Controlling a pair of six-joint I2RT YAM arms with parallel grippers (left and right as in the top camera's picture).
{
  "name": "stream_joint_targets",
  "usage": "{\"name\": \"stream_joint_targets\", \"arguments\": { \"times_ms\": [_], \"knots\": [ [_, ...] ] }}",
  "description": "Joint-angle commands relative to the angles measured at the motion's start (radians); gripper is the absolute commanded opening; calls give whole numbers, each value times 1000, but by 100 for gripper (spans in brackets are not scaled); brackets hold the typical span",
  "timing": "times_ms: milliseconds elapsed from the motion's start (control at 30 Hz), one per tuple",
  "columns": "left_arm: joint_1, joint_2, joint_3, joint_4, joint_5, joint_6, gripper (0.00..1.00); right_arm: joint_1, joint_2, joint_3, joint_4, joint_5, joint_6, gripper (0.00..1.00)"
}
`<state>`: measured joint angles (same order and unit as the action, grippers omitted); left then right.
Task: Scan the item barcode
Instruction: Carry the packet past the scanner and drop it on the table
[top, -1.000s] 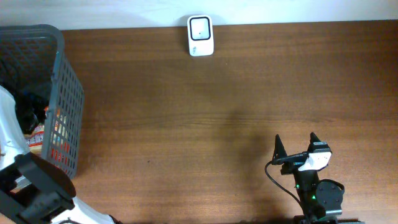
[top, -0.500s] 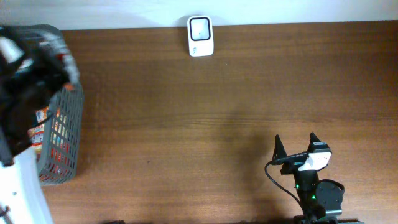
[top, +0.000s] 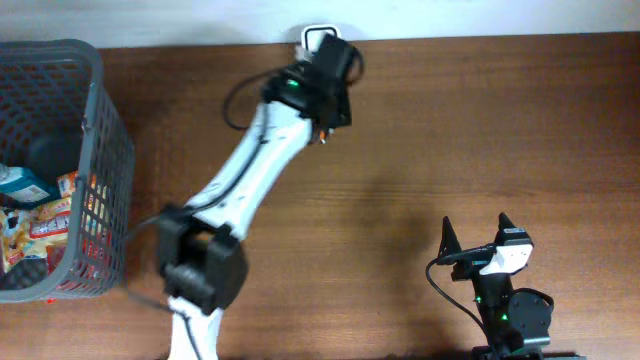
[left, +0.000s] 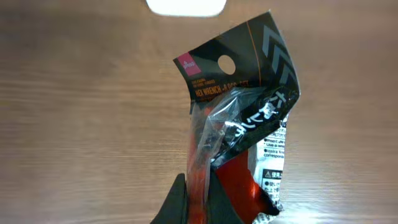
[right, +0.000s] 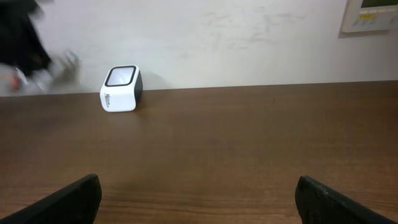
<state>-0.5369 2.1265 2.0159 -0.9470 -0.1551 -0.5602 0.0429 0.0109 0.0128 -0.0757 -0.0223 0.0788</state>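
The robot will next move its left gripper to the right in the overhead view and down to let go of the packet, because the tabletop below the gripper on that side is bare.
The item is a black and red hex wrench packet (left: 244, 118) with a hang hole and white lettering. My left gripper (left: 198, 186) is shut on its lower edge, which is pinched between the fingers. In the overhead view the left gripper (top: 328, 72) reaches to the back of the table and hangs over the white scanner (top: 316, 35), hiding most of it; the packet (top: 334, 108) shows dark under the wrist. The scanner (left: 185, 6) lies just beyond the packet's top. My right gripper (top: 475, 238) stands open at the front right with nothing between its fingers, facing the scanner (right: 120, 89).
A grey mesh basket (top: 104, 160) with several packaged goods stands at the left edge. The left arm (top: 250, 170) stretches diagonally across the table's middle. A pale wall (right: 249, 37) rises behind the table's back edge.
My left arm has swung from the basket at the left to the scanner at the back centre, carrying the packet. The right arm has not moved.
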Motion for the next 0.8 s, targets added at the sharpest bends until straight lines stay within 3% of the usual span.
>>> {"name": "stream_joint_targets", "arguments": {
  "times_ms": [0,133,267,367,467,500,667,767],
  "knots": [
    [-52,94,-3,35,-14,16,0,1,-7,-7,-4,8,4,98],
    [-132,165,-3,182,17,16,6,1,-7,-7,-4,8,4,98],
    [-183,208,-3,230,16,16,12,1,-7,-7,-4,8,4,98],
    [-194,237,-3,235,16,16,25,1,-7,-7,-4,8,4,98],
    [-193,235,0,256,0,17,49,1,-7,-7,-4,8,4,98],
    [-192,234,13,254,-2,27,50,1,-7,-7,-4,8,4,98],
    [-155,118,223,79,-4,197,61,1,-7,-7,-4,8,4,98],
    [-83,10,329,-91,-52,203,63,1,-7,-7,-4,8,4,98]
  ]
}}
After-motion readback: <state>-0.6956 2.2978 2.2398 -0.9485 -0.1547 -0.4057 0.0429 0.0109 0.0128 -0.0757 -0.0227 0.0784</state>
